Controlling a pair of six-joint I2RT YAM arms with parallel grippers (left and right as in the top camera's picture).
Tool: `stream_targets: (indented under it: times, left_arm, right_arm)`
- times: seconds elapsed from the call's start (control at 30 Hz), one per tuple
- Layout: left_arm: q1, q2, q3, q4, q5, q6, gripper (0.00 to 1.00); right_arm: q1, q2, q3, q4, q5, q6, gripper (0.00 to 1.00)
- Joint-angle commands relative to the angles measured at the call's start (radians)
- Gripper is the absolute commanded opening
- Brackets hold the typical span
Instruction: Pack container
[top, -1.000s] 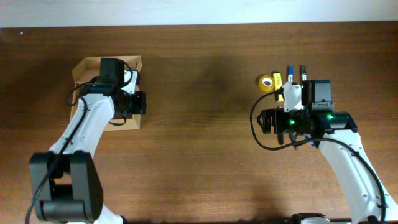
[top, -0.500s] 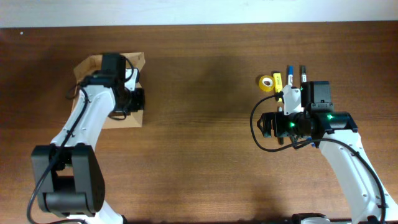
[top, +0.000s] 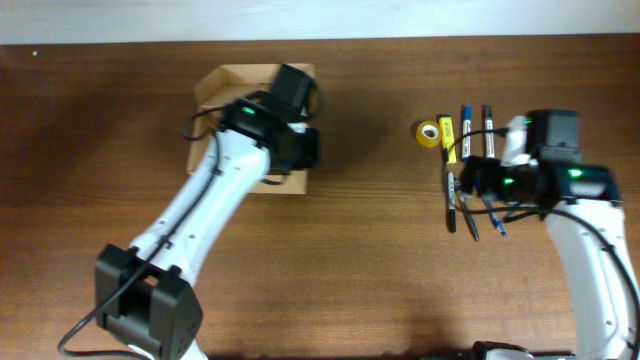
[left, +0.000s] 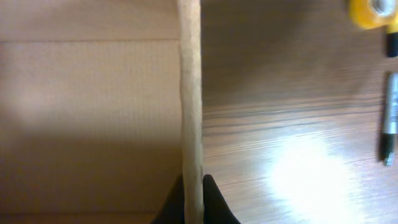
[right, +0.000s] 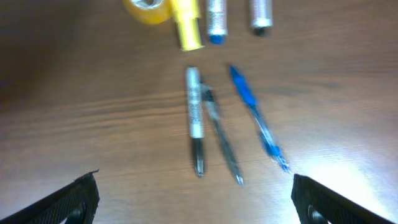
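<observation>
My left gripper needs to carry the container (top: 232, 86) toward the pens and down onto the bare wood next and let go of it there, because the container is still up in the air and far from them.
The tan cardboard container (top: 232, 86) hangs open above the table at centre left. My left gripper (top: 300, 158) is shut on its right wall; in the left wrist view the jaws (left: 193, 200) pinch the wall's edge (left: 189, 93), with the box's inside on the left. My right gripper (top: 468, 182) is open and empty above the pens, its fingers wide apart (right: 196, 199). Ahead of it lie a silver-black pen (right: 195, 121), a thin pen (right: 221, 142) and a blue pen (right: 256, 119).
A yellow tape roll (top: 429, 132), a yellow marker (top: 447, 136), a blue-capped marker (top: 466, 125) and a dark marker (top: 487, 124) lie in a row at the back right. Bare wood table (top: 370, 250) lies between box and pens.
My left arm has carried the container to the right, towards the table's middle. My right arm has drawn back to the right, so the pens now lie in front of its open fingers.
</observation>
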Motion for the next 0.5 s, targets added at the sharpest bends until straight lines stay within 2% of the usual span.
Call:
stream_targets:
  times: [0.0,0.17,0.3,0.47]
  left_arm:
    - [-0.107,0.007,0.031,0.051,-0.134,-0.166,0.02]
    - [-0.174,0.072,0.031,0.165,-0.159,-0.221,0.02]
    - [-0.179,0.153,0.034,0.179,-0.141,-0.276,0.02]
    - [-0.179,0.259,0.047,0.192,-0.091,-0.275,0.02]
  right_arm:
    - [-0.095,-0.004,0.061,-0.045,0.018,0.034,0.99]
    - [-0.169,-0.004,0.065,-0.056,-0.088,0.034,0.99]
    - [-0.172,-0.004,0.065,-0.07,-0.088,0.034,0.99]
    - [-0.172,-0.004,0.065,-0.076,-0.088,0.034,0.99]
